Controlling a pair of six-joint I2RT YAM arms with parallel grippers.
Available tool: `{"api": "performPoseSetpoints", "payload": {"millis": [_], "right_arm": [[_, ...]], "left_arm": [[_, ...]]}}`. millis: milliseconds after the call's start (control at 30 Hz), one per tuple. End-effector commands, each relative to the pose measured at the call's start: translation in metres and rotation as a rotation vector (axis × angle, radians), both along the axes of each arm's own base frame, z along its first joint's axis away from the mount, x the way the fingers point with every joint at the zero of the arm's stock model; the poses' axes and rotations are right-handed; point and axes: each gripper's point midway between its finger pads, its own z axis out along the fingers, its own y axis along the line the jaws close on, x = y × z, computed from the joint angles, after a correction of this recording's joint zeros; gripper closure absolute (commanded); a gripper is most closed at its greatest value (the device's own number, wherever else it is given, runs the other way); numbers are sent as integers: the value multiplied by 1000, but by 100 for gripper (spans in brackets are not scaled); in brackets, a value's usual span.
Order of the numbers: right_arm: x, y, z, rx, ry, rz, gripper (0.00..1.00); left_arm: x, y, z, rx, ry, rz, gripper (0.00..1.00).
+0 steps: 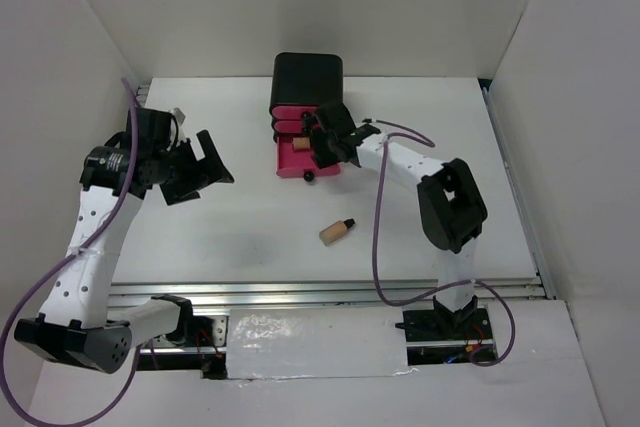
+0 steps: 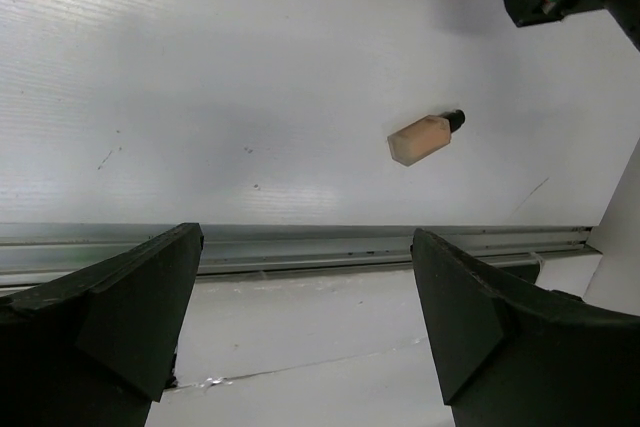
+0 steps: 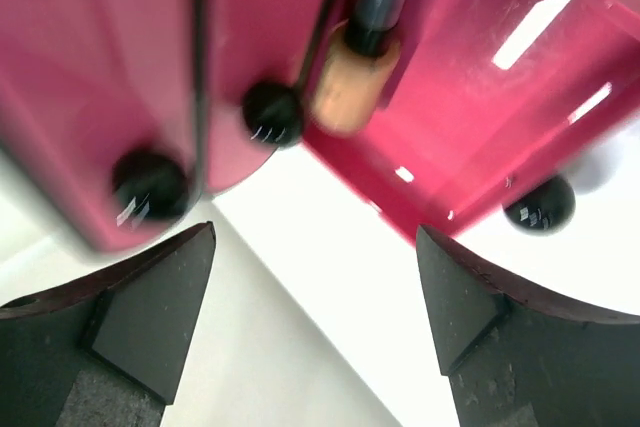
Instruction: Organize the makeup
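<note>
Next, my left gripper moves to the right in the top view, then down onto the body of the black-capped beige bottle, which lies loose outside the drawer.
One beige black-capped bottle (image 1: 338,231) of the makeup lies on its side on the white table, also seen from the left wrist as the bottle (image 2: 425,137). A second beige bottle (image 3: 355,67) lies inside the pulled-out pink drawer (image 3: 470,97), showing in the top view as a small beige shape (image 1: 299,145). My right gripper (image 3: 315,317) hovers open just above that drawer's front edge (image 1: 322,147), with nothing between its fingers. My left gripper (image 2: 305,317) hangs open and empty at the left of the table (image 1: 215,169), well away from the loose bottle.
The black box (image 1: 308,87) with pink drawers stands at the back centre; its bottom drawer (image 1: 300,165) is pulled out. Two upper drawers with black knobs (image 3: 273,114) are shut. White walls enclose the table, and a metal rail (image 2: 300,242) runs along its near edge.
</note>
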Motion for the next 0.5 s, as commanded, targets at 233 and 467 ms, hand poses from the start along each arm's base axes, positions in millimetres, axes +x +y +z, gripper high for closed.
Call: {"api": "performPoseSetpoints", "payload": {"millis": [233, 467], "right_arm": [[-67, -60, 79, -132, -242, 160, 3], [-149, -140, 49, -331, -169, 278, 2]], "left_arm": [[28, -55, -44, 43, 16, -225, 0], [42, -130, -81, 126, 21, -482, 1]]}}
